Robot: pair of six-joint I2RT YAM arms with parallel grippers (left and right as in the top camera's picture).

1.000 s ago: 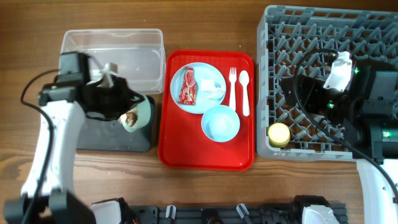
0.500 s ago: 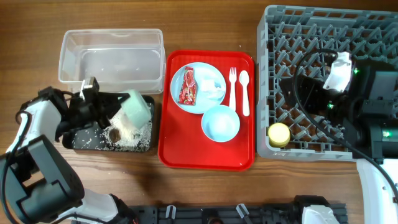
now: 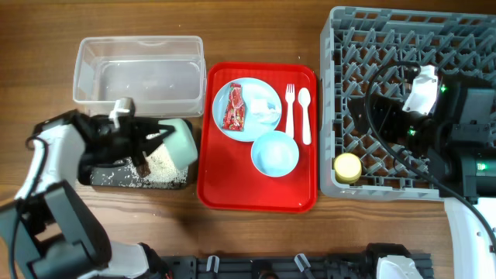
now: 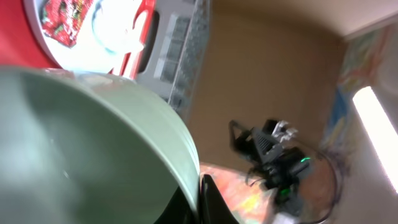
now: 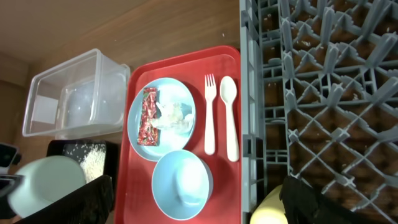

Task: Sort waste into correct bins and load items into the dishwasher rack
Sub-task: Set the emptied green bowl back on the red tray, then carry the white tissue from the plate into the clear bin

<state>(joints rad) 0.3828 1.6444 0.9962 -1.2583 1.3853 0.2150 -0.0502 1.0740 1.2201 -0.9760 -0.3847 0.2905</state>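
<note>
I should next swing my left gripper over and down, leveling the bowl, to the red tray's bare near corner [image 3: 228, 177], which is to the gripper's right in the overhead view.
My left gripper [image 3: 151, 138] is shut on the rim of the pale green bowl [image 3: 180, 139], held tipped on its side over the black tray [image 3: 108, 177], where white rice [image 3: 161, 163] lies. The bowl fills the lower left of the left wrist view [image 4: 81, 143]. The light blue plate [image 3: 246, 111] holds the red wrapper [image 3: 233, 107] and the white tissue [image 3: 264, 111]. The fork [image 3: 290, 108], spoon [image 3: 304, 112] and light blue bowl [image 3: 274, 153] lie on the red serving tray [image 3: 225, 194]. The yellow cup [image 3: 348, 167] stands in the grey rack [image 3: 387, 46]. My right gripper [image 3: 358, 116] is open and empty above the rack.
The clear tub [image 3: 139, 70] stands behind the black tray and looks empty. The rack takes up the right side of the table. The right arm's cable loops over the rack. Bare wood lies along the front edge.
The left gripper tipped the green bowl over the black tray; rice and a brown scrap fell out into it. The bowl now sits at the tray's right end. The right arm stayed still.
</note>
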